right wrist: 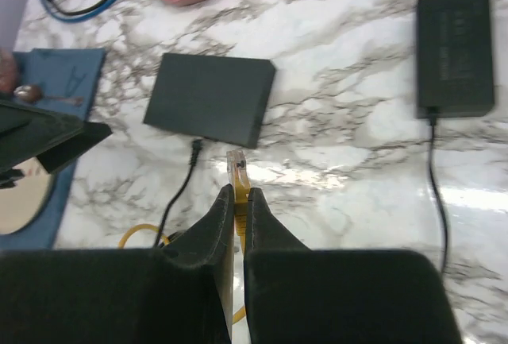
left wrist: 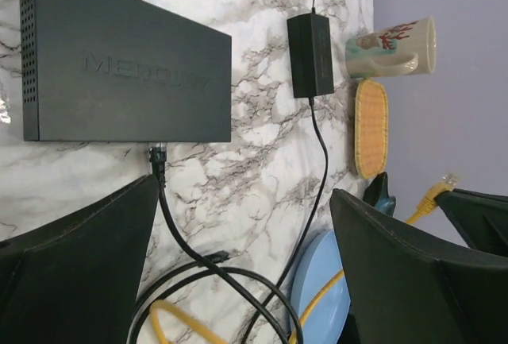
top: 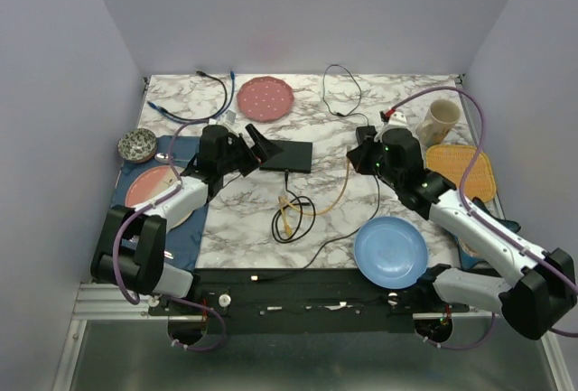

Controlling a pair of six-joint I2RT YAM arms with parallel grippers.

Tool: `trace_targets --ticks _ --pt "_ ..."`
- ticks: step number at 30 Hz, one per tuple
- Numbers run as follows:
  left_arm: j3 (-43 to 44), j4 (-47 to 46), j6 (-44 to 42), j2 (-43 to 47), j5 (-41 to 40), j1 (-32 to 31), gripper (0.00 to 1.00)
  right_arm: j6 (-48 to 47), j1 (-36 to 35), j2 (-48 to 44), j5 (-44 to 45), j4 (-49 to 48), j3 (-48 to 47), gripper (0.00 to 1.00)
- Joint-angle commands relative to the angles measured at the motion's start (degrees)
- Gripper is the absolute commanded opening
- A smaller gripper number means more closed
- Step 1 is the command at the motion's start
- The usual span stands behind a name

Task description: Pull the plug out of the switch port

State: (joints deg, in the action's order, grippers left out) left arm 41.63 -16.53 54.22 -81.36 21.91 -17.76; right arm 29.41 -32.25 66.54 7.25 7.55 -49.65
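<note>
My left gripper is going back and to the right in the top view next, onto the yellow cable behind its plug, because my right gripper holds the plug itself.
The switch (top: 285, 154) is a flat black box on the marble; it also shows in the left wrist view (left wrist: 119, 66) and the right wrist view (right wrist: 210, 98). My right gripper (right wrist: 240, 195) is shut on the yellow cable's clear plug (right wrist: 238, 171) and holds it free of the switch, a short way off its near edge. In the top view my right gripper (top: 358, 158) is right of the switch. A black cable plug (left wrist: 156, 156) sits in the switch's near edge. My left gripper (top: 256, 149) is open at the switch's left end, its fingers (left wrist: 79, 264) wide apart and empty.
A black power brick (right wrist: 455, 50) lies right of the switch. Coiled black and yellow cables (top: 291, 215) lie in front of it. A blue plate (top: 390, 252), a mug (top: 440, 120), a woven mat (top: 461, 170), a pink plate (top: 265, 97) and a bowl (top: 137, 144) stand around.
</note>
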Motion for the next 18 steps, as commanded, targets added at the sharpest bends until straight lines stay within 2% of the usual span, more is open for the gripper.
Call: trace_targets --ticks 1,3,4,5,6,10,12,13,18 --pt "8.4 11.8 -6.0 -3.3 5.1 -0.3 0.99 -6.6 -0.1 -5.7 12.0 5.6 2.7 0.0" --pt "3.8 4.2 -3.2 -1.9 6.0 -1.2 0.99 -6.4 -0.2 -6.7 11.8 6.2 3.9 0.01" --pt "1.1 -3.9 -2.2 0.0 5.0 -2.4 0.99 -6.0 -0.1 -7.0 11.5 6.4 4.2 0.0" --pt "-0.4 -4.2 -4.0 3.7 3.0 -3.6 0.99 -5.3 -0.1 -7.2 11.1 6.8 4.6 0.0" --pt "0.0 -3.5 -6.4 5.1 -1.0 -4.8 0.99 -4.1 -0.1 -7.2 9.4 6.8 4.9 0.01" --pt "8.7 10.9 -20.4 5.3 -6.2 -13.6 0.99 -1.2 -0.1 -5.6 2.1 5.3 5.4 0.01" --pt "11.4 13.2 -25.7 4.5 -8.2 -19.0 0.99 1.4 -0.1 -3.5 -1.6 4.8 4.4 0.01" --pt "11.4 14.0 -27.4 4.6 -11.9 -21.0 0.99 2.0 -0.1 -2.9 -2.8 4.7 3.9 0.01" --pt "9.6 14.2 -36.3 5.3 -19.7 -32.1 0.99 4.5 -0.1 -1.4 -9.5 4.7 0.5 0.01"
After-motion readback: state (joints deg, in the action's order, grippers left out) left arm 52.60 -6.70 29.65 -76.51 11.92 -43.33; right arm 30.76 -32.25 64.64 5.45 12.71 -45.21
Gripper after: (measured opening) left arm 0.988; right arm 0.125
